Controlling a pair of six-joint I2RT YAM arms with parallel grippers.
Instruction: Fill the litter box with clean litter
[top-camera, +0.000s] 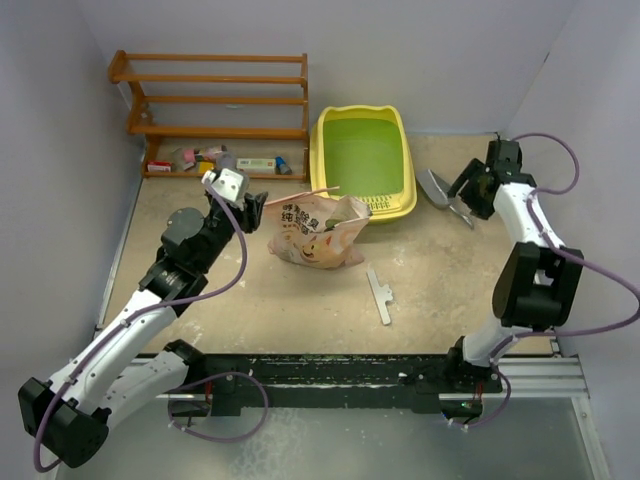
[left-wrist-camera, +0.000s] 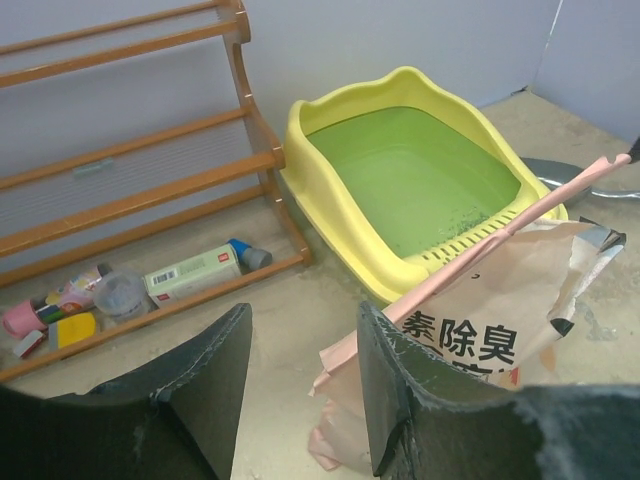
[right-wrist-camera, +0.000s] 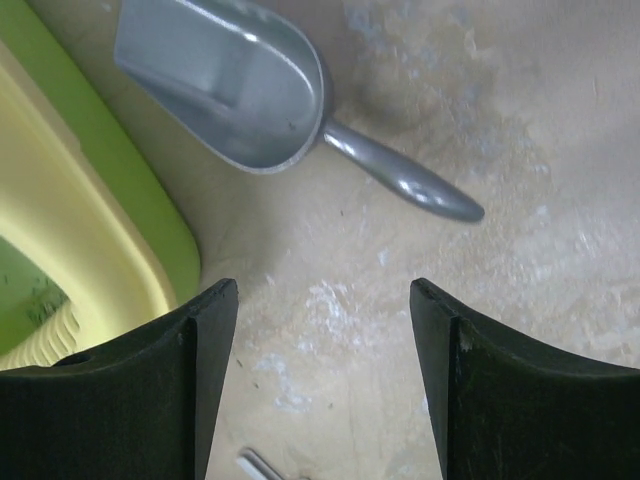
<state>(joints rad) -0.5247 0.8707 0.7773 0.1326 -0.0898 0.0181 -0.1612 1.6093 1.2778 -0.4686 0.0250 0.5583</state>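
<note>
I will lower my right gripper toward the grey scoop next, onto the bowl's rim where the handle joins (top-camera: 449, 205) (right-wrist-camera: 324, 126).
The yellow litter box (top-camera: 318, 150) with its green basin stands at the back centre, also in the left wrist view (left-wrist-camera: 330, 190), and its rim shows in the right wrist view (right-wrist-camera: 60, 215). The basin looks bare apart from a few specks. The clean litter is hidden from view. A crinkled pink-tan printed bag (top-camera: 318, 232) stands upright in front of the box. My left gripper (top-camera: 254, 209) (left-wrist-camera: 305, 345) is open, the bag (left-wrist-camera: 500, 320) just beyond its right finger, nothing between the jaws. My right gripper (top-camera: 462, 192) (right-wrist-camera: 322, 300) hangs open over bare table beside a grey scoop (right-wrist-camera: 230, 80).
A wooden shelf rack (top-camera: 215, 100) with small items on its bottom shelf stands at the back left (left-wrist-camera: 150, 180). The grey scoop (top-camera: 440, 190) lies right of the box. A pale flat strip (top-camera: 380, 296) lies on the table in front of the bag. Walls close in both sides.
</note>
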